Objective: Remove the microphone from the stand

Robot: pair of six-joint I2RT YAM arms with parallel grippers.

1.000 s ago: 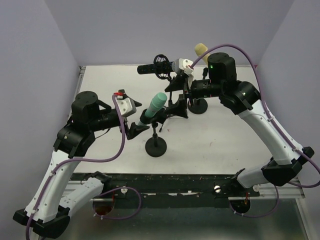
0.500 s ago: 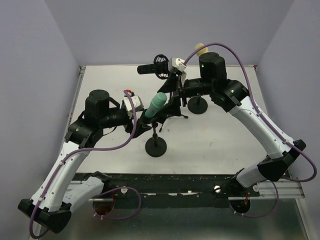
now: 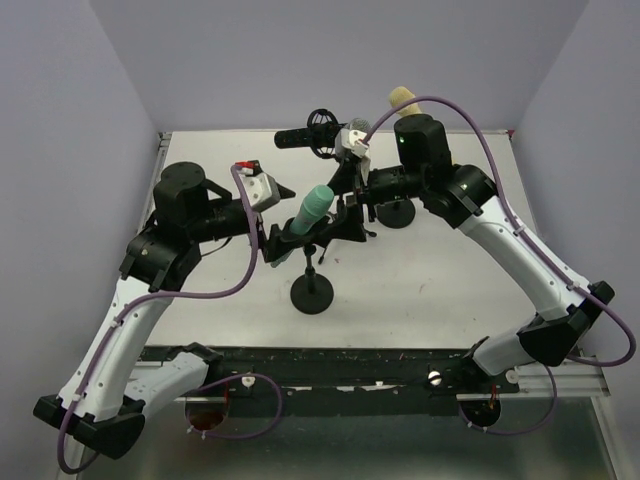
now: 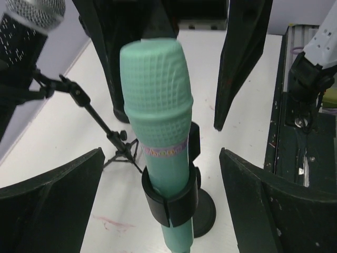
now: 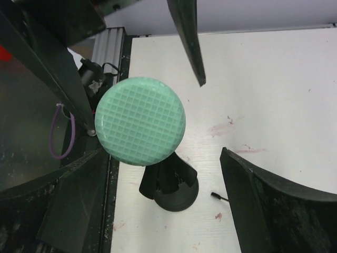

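Next, my left gripper should shift toward the right in the top view and close on the microphone's teal body between head and clip, since the clip leaves it bare.
A teal microphone [image 3: 312,207] sits tilted in a black clip [image 4: 171,196] on a stand with a round black base [image 3: 312,296]. My left gripper [image 3: 283,240] is open, with its fingers on either side of the microphone's lower body and clip, not touching, as the left wrist view [image 4: 162,158] shows. My right gripper [image 3: 340,218] is open and faces the microphone's head [image 5: 140,121] from the far side. In the right wrist view [image 5: 162,158] the head sits toward its left finger [image 5: 79,205].
A black microphone with a silver head [image 3: 310,137] on a small tripod stands at the back; it shows in the left wrist view [image 4: 26,31]. A yellow microphone [image 3: 402,98] stands on another round base [image 3: 397,213] behind the right gripper. A metal rail [image 3: 380,365] runs along the near edge.
My left gripper has moved a little toward the back, staying close to the teal microphone's lower body. My right gripper has moved left and closer to the microphone's head. The microphone has stayed in its clip.
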